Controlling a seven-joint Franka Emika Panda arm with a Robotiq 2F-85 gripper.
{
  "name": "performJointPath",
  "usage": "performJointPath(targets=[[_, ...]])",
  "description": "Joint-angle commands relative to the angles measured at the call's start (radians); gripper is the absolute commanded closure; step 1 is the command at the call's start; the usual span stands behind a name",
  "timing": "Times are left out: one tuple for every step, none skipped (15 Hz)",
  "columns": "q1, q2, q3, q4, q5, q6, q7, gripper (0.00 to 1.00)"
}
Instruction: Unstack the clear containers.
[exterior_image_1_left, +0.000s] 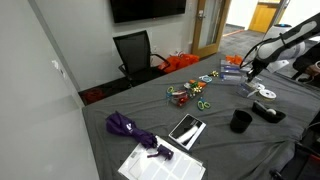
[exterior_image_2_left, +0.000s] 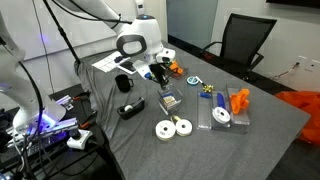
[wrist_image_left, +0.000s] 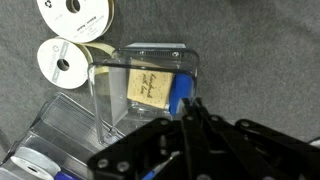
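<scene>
My gripper has the card container on top of another container, so next it should lift the card container, move away from the white discs and go down to let go of it on bare grey cloth (wrist_image_left: 245, 88).
A clear container (wrist_image_left: 150, 70) holding a tan card and a blue item fills the middle of the wrist view. It also shows in both exterior views (exterior_image_2_left: 170, 101) (exterior_image_1_left: 232, 72). My gripper (wrist_image_left: 191, 102) is at its right wall, with the fingers pressed together on the thin rim. In an exterior view my gripper (exterior_image_2_left: 161, 82) sits just above and beside this container. A second clear container (wrist_image_left: 55, 135) lies next to it. Another clear tub (exterior_image_2_left: 220, 116) holds a white disc and orange pieces.
Two white round discs (wrist_image_left: 68, 62) (exterior_image_2_left: 174, 127) lie on the grey cloth beside the container. A black cup (exterior_image_1_left: 240, 121), a purple umbrella (exterior_image_1_left: 128, 127), a tablet (exterior_image_1_left: 186, 129), papers and colourful small items (exterior_image_1_left: 190, 93) are spread over the table. A black office chair (exterior_image_1_left: 135, 52) stands behind.
</scene>
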Motion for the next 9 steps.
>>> performJointPath(targets=[[0.001, -0.071, 0.005, -0.039, 0.007, 0.000, -0.005, 0.99], [0.002, -0.103, 0.009, -0.043, 0.017, -0.040, -0.005, 0.99], [0.003, -0.127, 0.014, -0.049, 0.026, -0.062, -0.012, 0.99], [0.007, -0.162, 0.017, -0.058, 0.035, -0.093, -0.013, 0.99], [0.011, -0.189, 0.020, -0.065, 0.047, -0.116, -0.015, 0.99], [0.016, -0.223, 0.025, -0.075, 0.063, -0.147, -0.018, 0.99], [0.023, -0.250, 0.027, -0.083, 0.082, -0.172, -0.021, 0.99], [0.033, -0.280, 0.029, -0.095, 0.100, -0.198, -0.023, 0.99], [0.045, -0.306, 0.033, -0.107, 0.128, -0.216, -0.029, 0.99]])
